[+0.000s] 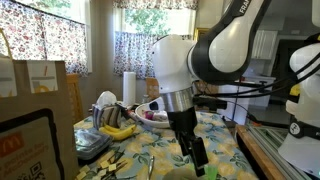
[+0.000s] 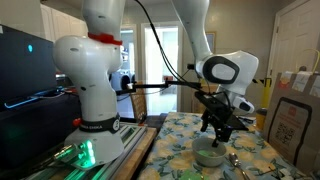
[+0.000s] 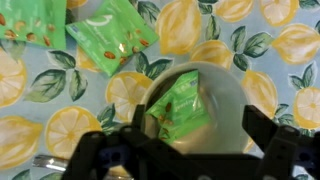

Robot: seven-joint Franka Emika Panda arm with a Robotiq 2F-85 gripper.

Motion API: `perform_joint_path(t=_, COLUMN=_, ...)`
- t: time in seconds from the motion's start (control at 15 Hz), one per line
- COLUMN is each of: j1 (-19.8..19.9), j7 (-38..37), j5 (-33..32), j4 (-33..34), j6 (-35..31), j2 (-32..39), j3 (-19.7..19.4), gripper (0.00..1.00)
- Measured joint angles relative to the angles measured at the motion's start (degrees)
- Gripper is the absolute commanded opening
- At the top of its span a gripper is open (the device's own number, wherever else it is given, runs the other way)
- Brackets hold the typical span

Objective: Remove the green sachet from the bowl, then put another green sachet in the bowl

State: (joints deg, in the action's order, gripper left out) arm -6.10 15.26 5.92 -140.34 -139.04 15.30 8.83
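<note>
I need to lower my open gripper into the white bowl (image 3: 228, 88) next and close its fingers on the green sachet (image 3: 183, 106), because that sachet is below my gripper, inside the bowl's rim.
The white bowl (image 3: 228, 88) sits on a lemon-print tablecloth and holds a green sachet (image 3: 180, 104) that leans against its left inner side. My gripper (image 3: 195, 128) is open and hangs just above the bowl, with one finger on each side of the sachet. Two more green sachets (image 3: 115, 38) (image 3: 32, 25) lie flat on the cloth beside the bowl. In both exterior views the gripper (image 1: 194, 152) (image 2: 218, 130) points down over the bowl (image 2: 210, 155).
A brown paper bag (image 1: 40, 92), a paper towel roll (image 1: 128, 88) and a pile of clutter with a yellow item (image 1: 118, 130) stand on the table's far side. A metal utensil (image 3: 48, 160) lies next to the bowl. A framed board (image 2: 289, 125) stands close by.
</note>
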Motion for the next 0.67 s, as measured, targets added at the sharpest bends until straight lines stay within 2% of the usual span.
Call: perform_joint_path(t=0.67, j1=-1.83, j7=-3.82, j5=-1.62, j4=-0.08, j6=-9.09, j2=7.02, j3=0.24, gripper=1.0)
